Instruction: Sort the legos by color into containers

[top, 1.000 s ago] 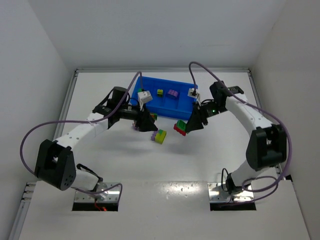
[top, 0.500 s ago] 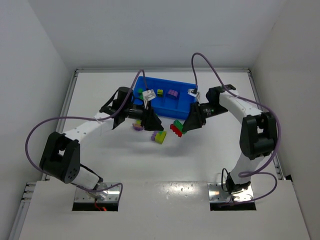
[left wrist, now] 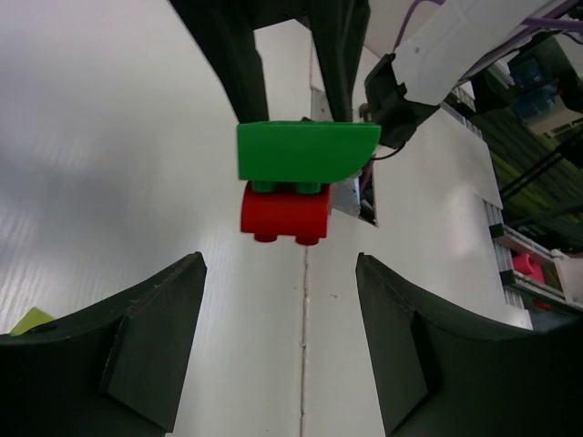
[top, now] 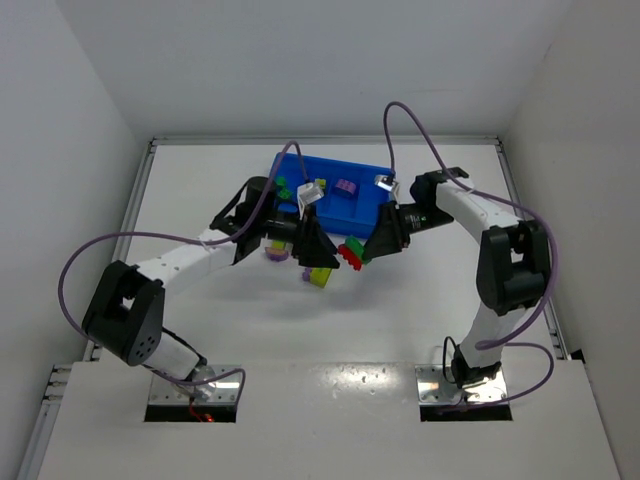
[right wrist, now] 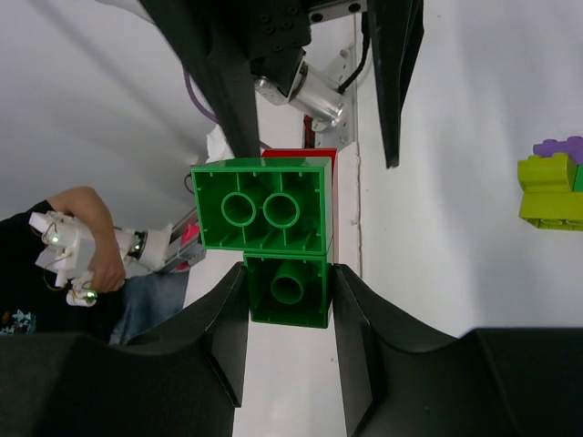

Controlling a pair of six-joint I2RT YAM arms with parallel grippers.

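Note:
The green bricks in the tray are further outward, to the left in the top view, so next the robot's right gripper needs to carry its matching green brick beside them, then let it go.
My right gripper (right wrist: pixel 290 273) is shut on a green-and-red lego cluster (right wrist: pixel 264 205), gripping its green brick (right wrist: pixel 290 289) and holding it well above the table in front of the blue tray (top: pixel 372 205). In the top view the cluster (top: pixel 351 252) sits between both grippers. My left gripper (left wrist: pixel 281 346) is open and empty, facing the cluster (left wrist: pixel 305 153) from a short distance; its red brick (left wrist: pixel 284 212) hangs under the green one. In the top view the left gripper (top: pixel 326 256) is left of the right gripper (top: pixel 364 254).
A yellow-green and purple cluster (top: pixel 320 275) lies on the table below the left gripper and shows in the right wrist view (right wrist: pixel 551 187). A purple brick (top: pixel 275 253) lies under the left arm. The tray holds a green brick (top: pixel 283 186) and a purple one (top: pixel 346 187).
My left gripper has moved right towards the green-and-red cluster. My right gripper has carried the cluster slightly left and up, towards the left gripper.

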